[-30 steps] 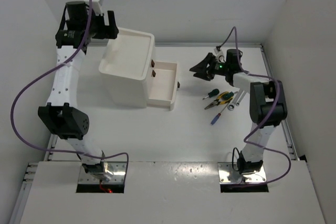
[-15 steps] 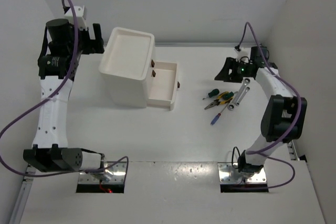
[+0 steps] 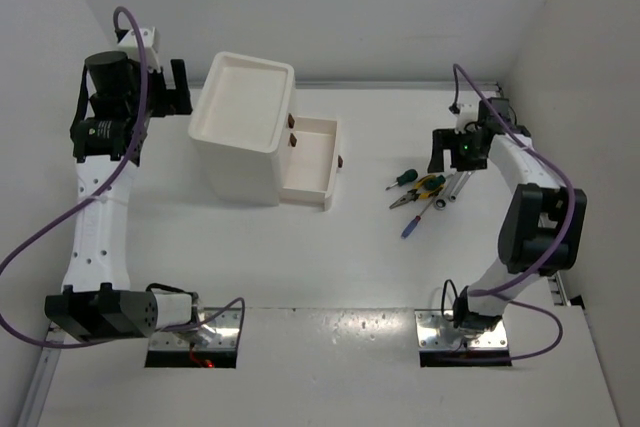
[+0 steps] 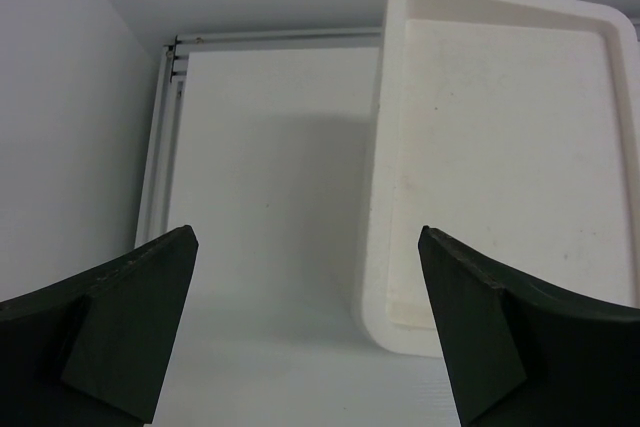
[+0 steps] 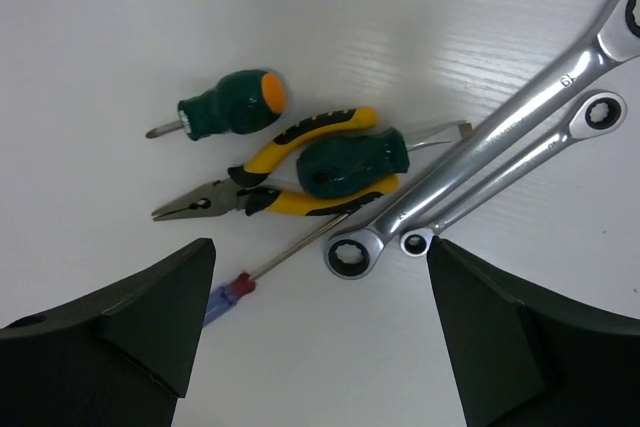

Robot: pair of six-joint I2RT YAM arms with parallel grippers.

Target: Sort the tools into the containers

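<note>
Next, my right gripper lowers its open fingers around the green handle (image 5: pixel 350 162) of the flat-blade screwdriver, since that handle lies uncovered on the yellow pliers (image 5: pixel 290 192).
The white drawer unit (image 3: pixel 245 117) stands at the back left, its bottom drawer (image 3: pixel 310 162) pulled open to the right. The tools lie in a cluster on the table at the right: a stubby green screwdriver (image 5: pixel 235 102), yellow pliers (image 5: pixel 290 192), a second green handle (image 5: pixel 350 162) lying on them, two silver wrenches (image 5: pixel 500 132), and a blue-handled screwdriver (image 5: pixel 225 297). My right gripper (image 3: pixel 438 154) is open and empty above the cluster (image 3: pixel 420 192), its fingertips (image 5: pixel 190 287) wide apart. My left gripper (image 3: pixel 180 87) is open and empty, high beside the unit's left edge (image 4: pixel 400 247).
White walls close the table at the back and both sides. A metal rail (image 4: pixel 165 147) runs along the left table edge. The unit's recessed tray top (image 4: pixel 510 127) holds nothing. Dark knobs (image 3: pixel 293 132) show on the unit's front.
My left arm swung left, away from above the drawer unit. My right gripper moved right and then down, and now faces straight down over the tools.
</note>
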